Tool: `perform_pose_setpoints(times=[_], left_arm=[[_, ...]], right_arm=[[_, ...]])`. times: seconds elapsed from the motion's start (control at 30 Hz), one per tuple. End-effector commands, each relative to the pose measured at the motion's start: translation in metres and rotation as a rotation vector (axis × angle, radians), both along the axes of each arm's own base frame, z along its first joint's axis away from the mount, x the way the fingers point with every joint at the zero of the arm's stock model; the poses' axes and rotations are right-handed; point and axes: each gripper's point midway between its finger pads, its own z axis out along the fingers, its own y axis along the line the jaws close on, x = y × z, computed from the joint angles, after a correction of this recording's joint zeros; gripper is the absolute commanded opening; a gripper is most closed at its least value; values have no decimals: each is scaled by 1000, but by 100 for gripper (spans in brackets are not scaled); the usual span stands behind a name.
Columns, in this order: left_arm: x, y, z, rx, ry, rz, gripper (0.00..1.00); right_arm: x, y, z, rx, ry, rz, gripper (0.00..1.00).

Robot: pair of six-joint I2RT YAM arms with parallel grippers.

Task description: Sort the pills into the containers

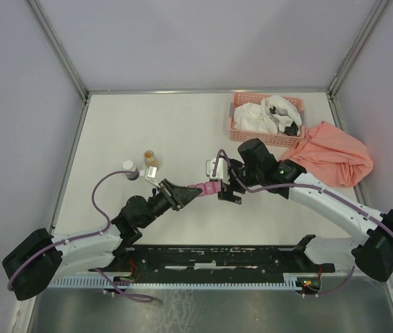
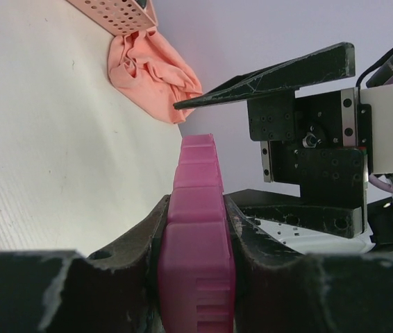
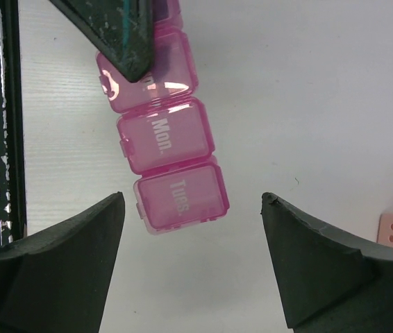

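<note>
The robot's left gripper needs to lower the raised strip of containers onto the bare tabletop below it and to its right in the top view, and let go of the strip there.
The containers (image 3: 172, 166) form a slim magenta-pink strip of lidded compartments, two of them marked "Mon." and "Tues.". My left gripper (image 2: 195, 239) is shut on one end of the strip (image 2: 198, 208), holding it a little above the table. In the top view this gripper (image 1: 191, 193) points right with the strip (image 1: 210, 187) sticking out. My right gripper (image 3: 189, 208) stands open just past the strip's free end, its fingers on either side and not touching it; from above it (image 1: 224, 182) sits mid-table. All lids look shut. No pills are in view.
A small amber bottle (image 1: 151, 157) and a white-capped bottle (image 1: 128, 166) stand left of centre. A salmon lattice basket (image 1: 235, 128) with white and black items sits at the back right, with a crumpled orange cloth (image 1: 332, 156) beside it.
</note>
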Motion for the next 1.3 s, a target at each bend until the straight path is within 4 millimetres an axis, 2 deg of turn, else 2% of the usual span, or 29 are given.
perform_pose_setpoints(times=[0.0,0.4,0.67,0.93,1.13,1.27], left_arm=[[0,-2,12,-45,-7,-5,3],[0,-5,2,20,-20,-19,3],[-2,-10,-3,69,-40,-49,3],[-9,-14,3,73,-107,-97,3],[-13,-17,8,64,-138,-121,3],[-14,-18,10,61,-161,-131,3]], right_arm=[[16,5,27,72,-59,-76,87],[21,-10,54,152,8,-132,73],[32,-16,62,195,56,-214,67],[44,-14,45,176,129,-292,61],[47,-11,21,111,205,-312,53],[43,-7,4,65,279,-293,47]])
